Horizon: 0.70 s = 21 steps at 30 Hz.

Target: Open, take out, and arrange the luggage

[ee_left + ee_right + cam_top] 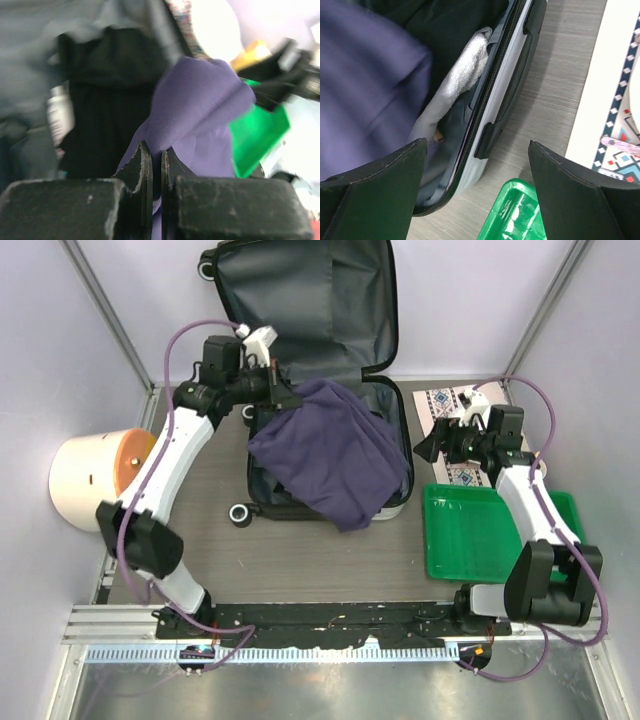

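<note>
Next, my right gripper moves across the luggage's rim onto the cloth's loose edge [394, 447] [420, 66], as the cloth's side to its left in the top view hangs unheld.
The luggage [300, 290] lies open at the back of the table, with its dark-lined lid propped upright. A purple cloth [335, 455] drapes over the lower half and hangs past its front edge. My left gripper [285, 395] is shut on the cloth's upper left corner; the left wrist view shows the purple cloth [200, 100] pinched between the jaws of the left gripper [156, 155]. My right gripper [430, 445] is open and empty, just right of the case. In the right wrist view the right gripper [477, 144] frames the luggage's zipped rim [505, 100], with a white towel [460, 75] inside.
A green tray [480, 530] sits at the right front, and its corner [520, 215] lies below my right gripper. A patterned mat [455, 410] with small items lies behind the tray. A cream bin with an orange lid [85, 475] lies at the left edge.
</note>
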{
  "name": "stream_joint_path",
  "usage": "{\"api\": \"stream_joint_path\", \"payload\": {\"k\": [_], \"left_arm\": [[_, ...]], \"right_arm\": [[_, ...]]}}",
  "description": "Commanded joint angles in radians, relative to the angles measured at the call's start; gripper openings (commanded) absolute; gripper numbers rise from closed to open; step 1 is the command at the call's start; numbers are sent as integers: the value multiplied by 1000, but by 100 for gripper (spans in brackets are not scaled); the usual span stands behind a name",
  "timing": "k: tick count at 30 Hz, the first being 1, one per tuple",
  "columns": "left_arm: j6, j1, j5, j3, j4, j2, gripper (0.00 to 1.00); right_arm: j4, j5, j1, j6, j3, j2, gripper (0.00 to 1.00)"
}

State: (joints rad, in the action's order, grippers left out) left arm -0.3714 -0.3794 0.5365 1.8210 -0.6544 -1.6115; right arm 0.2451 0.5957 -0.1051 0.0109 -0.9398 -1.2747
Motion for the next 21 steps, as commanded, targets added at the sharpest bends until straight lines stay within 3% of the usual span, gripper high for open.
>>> {"api": "stream_joint_path", "payload": {"k": [1,6,11,21], "left_arm": [[-89,166,8,-127,228,-80,0],[-95,309,86,-193,331,-165,0],[-44,372,100,-204,300,-200,0],[32,427,31,-220,242,-266,0]], "right_arm": [[120,108,-19,-116,-129,-84,87],[-31,173,-12,-336,-82,-92,87],[-113,112,47,-494,-99,-146,86],[-125,-6,254,-512,-162,-202,83]]}}
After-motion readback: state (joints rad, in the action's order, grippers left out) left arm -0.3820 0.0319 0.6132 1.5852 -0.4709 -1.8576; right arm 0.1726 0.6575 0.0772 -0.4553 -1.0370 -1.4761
